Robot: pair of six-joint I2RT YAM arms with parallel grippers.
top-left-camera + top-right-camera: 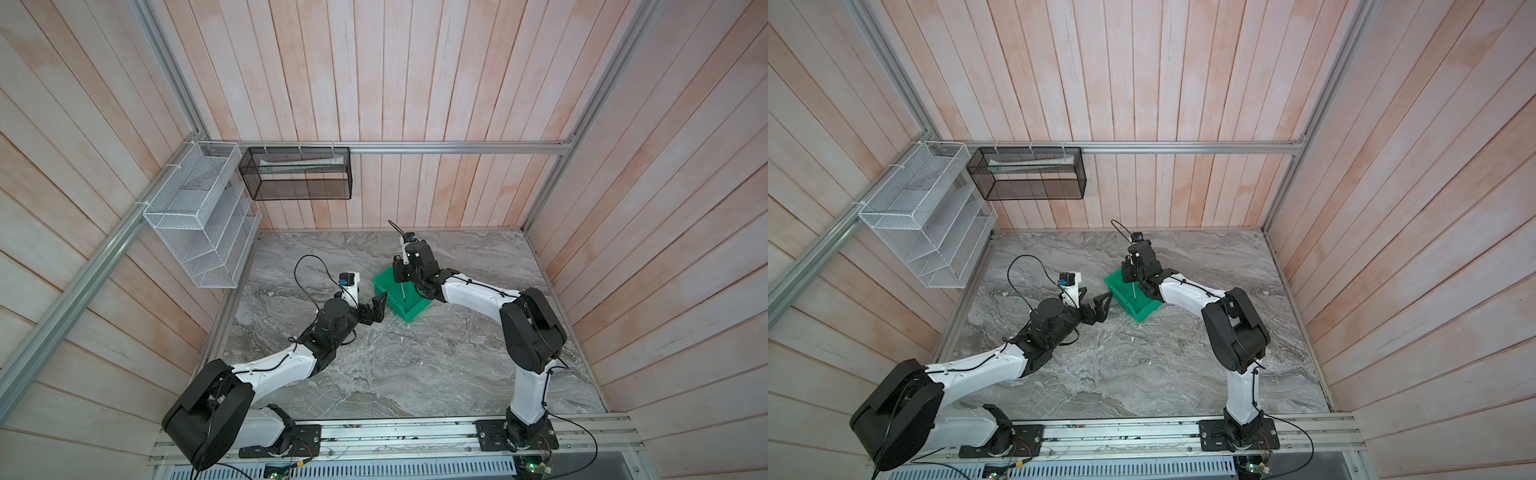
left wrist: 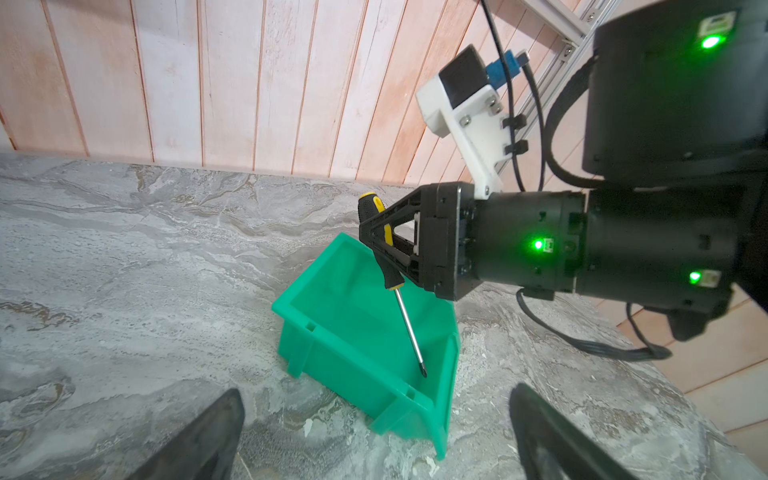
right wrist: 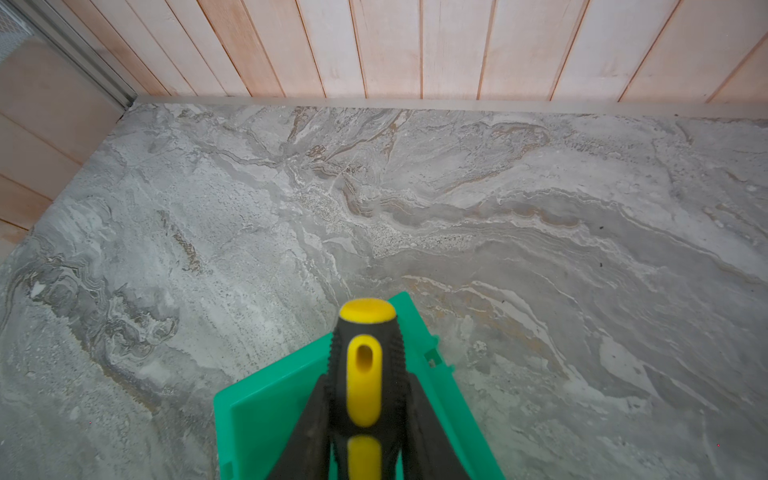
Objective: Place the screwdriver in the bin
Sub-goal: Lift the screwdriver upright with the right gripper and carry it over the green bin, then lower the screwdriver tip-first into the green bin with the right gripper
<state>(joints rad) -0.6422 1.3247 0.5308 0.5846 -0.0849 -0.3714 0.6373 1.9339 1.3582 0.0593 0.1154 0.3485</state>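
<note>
I should move my right gripper lower and tilt it down to release the screwdriver's handle, because the inside of the green bin point(image 1: 411, 311) point(image 3: 276, 436) is open below the gripper.
My right gripper point(image 3: 365, 380) is shut on the black-and-yellow handle of the screwdriver point(image 3: 365, 374), seen from the side in the left wrist view as right gripper point(image 2: 374, 232). The screwdriver point(image 2: 409, 328) hangs almost upright, tip down, inside the green bin point(image 2: 345, 345) and just above its floor. In both top views the shaft point(image 1: 402, 291) point(image 1: 1134, 291) points into the bin point(image 1: 411, 311) point(image 1: 1142, 311). My left gripper point(image 1: 380, 307) point(image 2: 376, 390) is open and empty, held in the air above the table, to the left of the bin.
A white wire basket point(image 1: 199, 224) and a black mesh basket point(image 1: 297, 174) holding a white tube hang on the back-left walls. Wooden walls enclose the marble table point(image 1: 415, 365). The arm bases sit on a rail point(image 1: 395, 434) at the front edge.
</note>
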